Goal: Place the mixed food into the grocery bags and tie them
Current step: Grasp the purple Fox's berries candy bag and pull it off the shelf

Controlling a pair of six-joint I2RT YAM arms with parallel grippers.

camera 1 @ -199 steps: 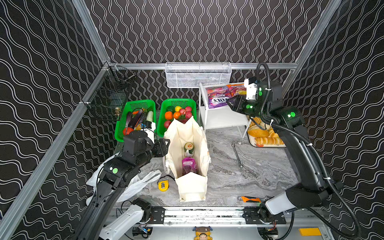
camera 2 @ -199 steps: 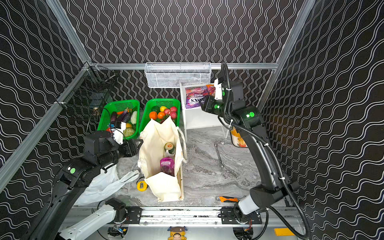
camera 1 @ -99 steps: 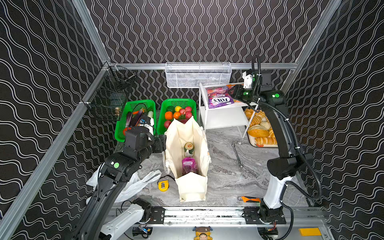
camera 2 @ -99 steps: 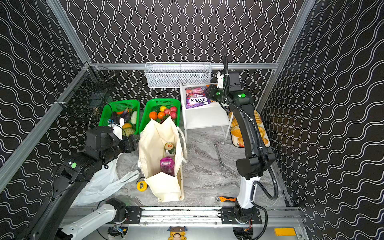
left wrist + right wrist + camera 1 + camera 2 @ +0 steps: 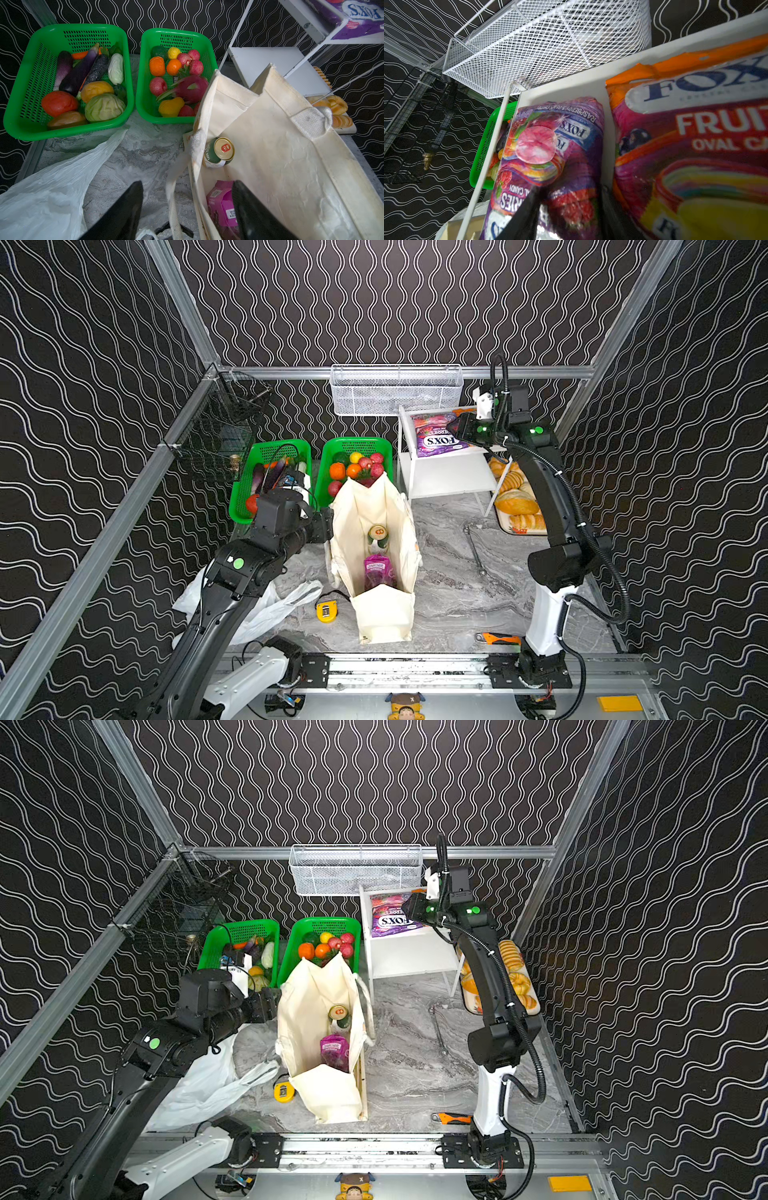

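My right gripper should stay above the shelf next and close its fingers on the purple packet's edge (image 5: 459, 440) (image 5: 578, 204) by the orange packet, because the fingers are already on both sides of it.
The cream tote (image 5: 353, 518) (image 5: 307, 1002) (image 5: 280, 145) stands open mid-table, holding a green can (image 5: 377, 532) (image 5: 220, 150) and a pink-purple packet (image 5: 377, 570) (image 5: 220, 203). My left gripper (image 5: 328, 524) (image 5: 187, 209) is open, straddling the tote's left wall and strap. The white plastic bag (image 5: 266, 605) (image 5: 52, 187) lies crumpled under that arm. On the white shelf (image 5: 449, 481) lies the purple FOX'S packet (image 5: 436, 437) (image 5: 550, 155). My right gripper (image 5: 455, 429) (image 5: 569, 216) has its fingers either side of the packet's end; whether they squeeze it is unclear.
Two green baskets behind the tote hold toy fruits (image 5: 357, 441) and vegetables (image 5: 270, 445). An orange FOX'S packet (image 5: 695, 145) lies beside the purple one. A bread tray (image 5: 515, 502), wrench (image 5: 473, 547), yellow tape measure (image 5: 327, 610) and orange cutter (image 5: 498, 639) lie around.
My left gripper has opened wider beside the tote's left rim. The right arm has swung its elbow in while its gripper stayed over the shelf packets.
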